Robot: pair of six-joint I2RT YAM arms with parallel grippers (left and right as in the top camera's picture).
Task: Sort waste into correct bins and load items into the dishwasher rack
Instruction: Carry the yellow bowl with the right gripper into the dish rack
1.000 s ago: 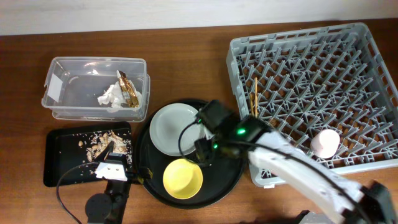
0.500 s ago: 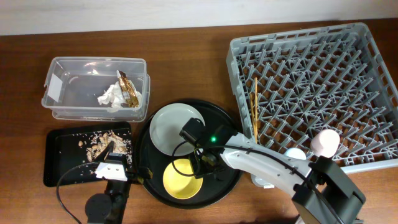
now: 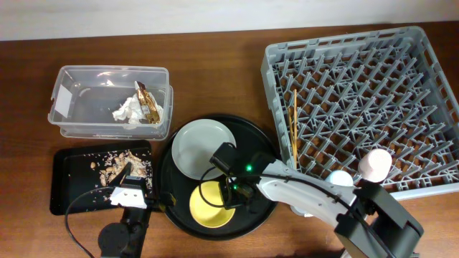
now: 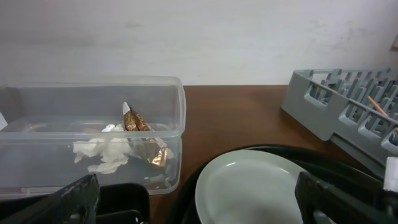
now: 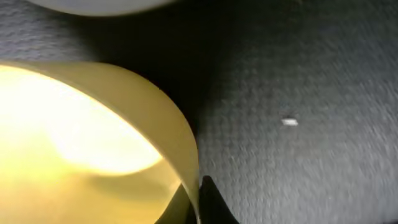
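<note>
The grey rack's wires (image 3: 324,130) beside the chopsticks are empty, so my right gripper should next lift the yellow bowl outward and lower it onto them.
My right gripper (image 3: 232,189) is shut on the near-right rim of the small yellow bowl (image 3: 209,206), which rests on the round black tray (image 3: 262,208). The right wrist view shows the bowl's (image 5: 81,124) thin wall pinched between both fingertips (image 5: 208,202). The pale grey plate (image 3: 201,148) lies just behind it. My left gripper (image 3: 140,188) is raised and open, facing the plate (image 4: 249,186), with nothing between its fingers. White tissue (image 3: 128,112) and the foil wrapper (image 3: 148,104) lie in the clear tub (image 3: 72,122). Food scraps (image 3: 118,166) lie in the black rectangular tray (image 3: 72,193).
The grey dishwasher rack (image 3: 401,79) fills the right side. It holds the chopsticks (image 3: 295,125), the pink cup (image 3: 376,165) and the light-blue cup (image 3: 341,178). Its corner (image 4: 336,106) shows to the right in the left wrist view.
My right gripper has dropped to the yellow bowl's rim and closed on it. The left arm has not moved.
</note>
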